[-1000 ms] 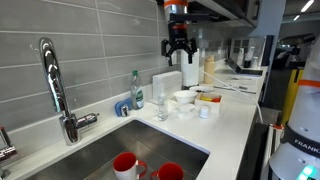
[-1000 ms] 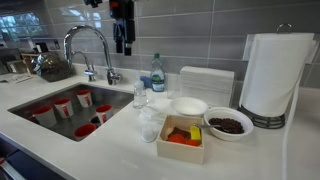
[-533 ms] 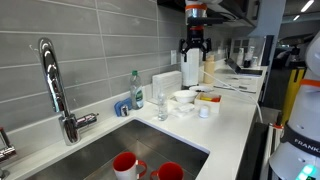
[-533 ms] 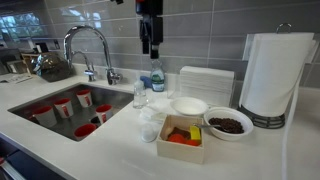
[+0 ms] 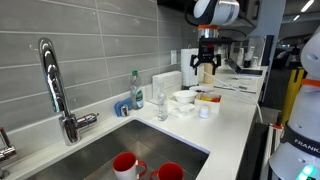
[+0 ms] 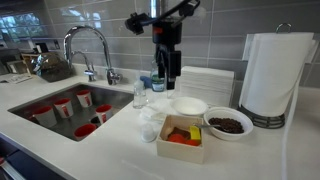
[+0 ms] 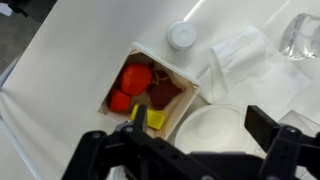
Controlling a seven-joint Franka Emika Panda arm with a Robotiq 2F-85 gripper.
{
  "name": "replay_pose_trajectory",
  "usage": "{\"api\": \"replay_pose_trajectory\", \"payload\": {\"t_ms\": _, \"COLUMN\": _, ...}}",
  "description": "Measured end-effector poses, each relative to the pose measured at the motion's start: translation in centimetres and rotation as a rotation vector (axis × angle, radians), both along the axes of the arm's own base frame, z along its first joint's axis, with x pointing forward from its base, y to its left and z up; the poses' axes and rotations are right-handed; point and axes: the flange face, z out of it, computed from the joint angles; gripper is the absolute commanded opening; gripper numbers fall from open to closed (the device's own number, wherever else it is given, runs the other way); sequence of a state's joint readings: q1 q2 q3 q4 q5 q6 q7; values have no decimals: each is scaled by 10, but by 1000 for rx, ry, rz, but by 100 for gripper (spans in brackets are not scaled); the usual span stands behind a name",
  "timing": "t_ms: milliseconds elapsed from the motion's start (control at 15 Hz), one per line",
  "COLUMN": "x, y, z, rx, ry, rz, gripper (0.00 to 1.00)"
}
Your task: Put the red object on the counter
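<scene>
The roundish red object sits down between the sides of the wooden box. So my gripper next shifts away from the white bowl and lowers into that box.
The red object is a small roundish red-orange piece in a small wooden box, next to another red piece, a dark red piece and a yellow one. The box stands on the white counter and its red contents show there too. My gripper is open and empty, hanging high above the box and a white bowl. It shows in both exterior views, well above the counter.
Red cups stand in the steel sink by the faucet. A bottle, a glass, a bowl of dark bits, a paper towel roll and a white cap stand around the box.
My gripper has moved along the counter away from the faucet and now hangs over the box and the white bowl. It stays open.
</scene>
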State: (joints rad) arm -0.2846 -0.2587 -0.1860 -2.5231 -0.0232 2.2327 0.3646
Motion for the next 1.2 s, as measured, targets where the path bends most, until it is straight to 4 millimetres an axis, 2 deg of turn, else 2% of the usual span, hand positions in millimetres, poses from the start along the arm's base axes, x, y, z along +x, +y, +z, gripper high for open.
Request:
{"api": "replay_pose_trajectory", "payload": {"t_ms": 267, "x": -9, "y": -11, "z": -39, "rx": -22, "ry": 35, "rz": -4, "gripper": 100}}
{"api": "replay_pose_trajectory", "payload": {"t_ms": 667, "x": -20, "y": -41, "z": -92, "rx": -67, "ry": 91, "rz": -21, "gripper": 100}}
{"api": "replay_pose_trajectory", "payload": {"t_ms": 1067, "x": -27, "y": -51, "z": -127, "rx": -82, "ry": 138, "rz": -32, "gripper": 100}}
{"api": "replay_pose_trajectory", "payload": {"t_ms": 1200, "x": -25, "y": -49, "z": -131, "rx": -86, "ry": 141, "rz": -33, "gripper": 81}}
